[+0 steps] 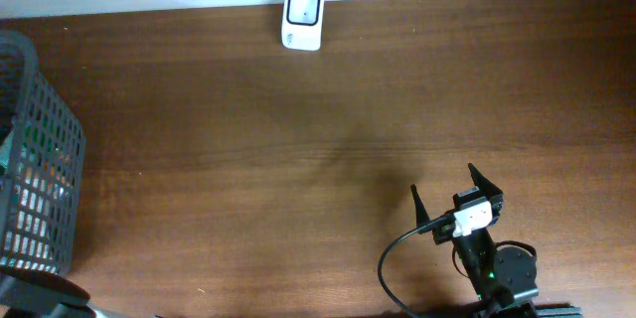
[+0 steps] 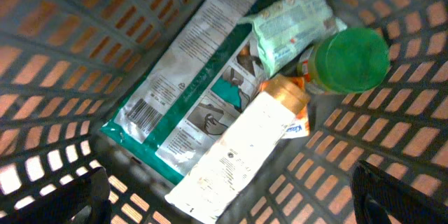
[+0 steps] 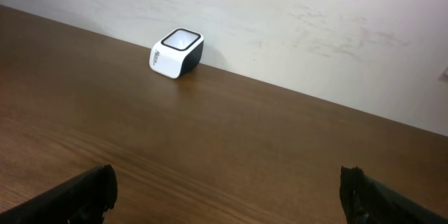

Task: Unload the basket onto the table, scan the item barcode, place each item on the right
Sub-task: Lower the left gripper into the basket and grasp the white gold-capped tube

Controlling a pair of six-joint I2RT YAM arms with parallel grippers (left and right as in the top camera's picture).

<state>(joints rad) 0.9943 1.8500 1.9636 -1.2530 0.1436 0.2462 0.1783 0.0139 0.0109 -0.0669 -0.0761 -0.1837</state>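
Note:
The robot's left gripper needs to go down deeper into the basket (image 2: 63, 49) next, onto the body of the white tube, near the tube's gold cap.
Looking down into the grey mesh basket (image 2: 63, 49), the left wrist view shows several items. A teal and white pouch (image 2: 182, 91) lies flat with a barcode (image 2: 143, 115) facing up. Across it lie a white tube with a gold cap (image 2: 238, 154), a pale green packet (image 2: 290, 24) and a green-lidded jar (image 2: 350, 59). My left gripper (image 2: 234, 203) hangs open above them, holding nothing. The white scanner (image 1: 302, 18) stands at the table's far edge and also shows in the right wrist view as the scanner (image 3: 176, 53). My right gripper (image 1: 444, 181) is open over bare wood near the front, well short of the scanner.
The basket (image 1: 40, 159) stands at the table's left edge, its walls close around my left gripper. A pale wall (image 3: 280, 14) runs behind the scanner. A black cable (image 1: 393, 258) loops beside the right arm's base.

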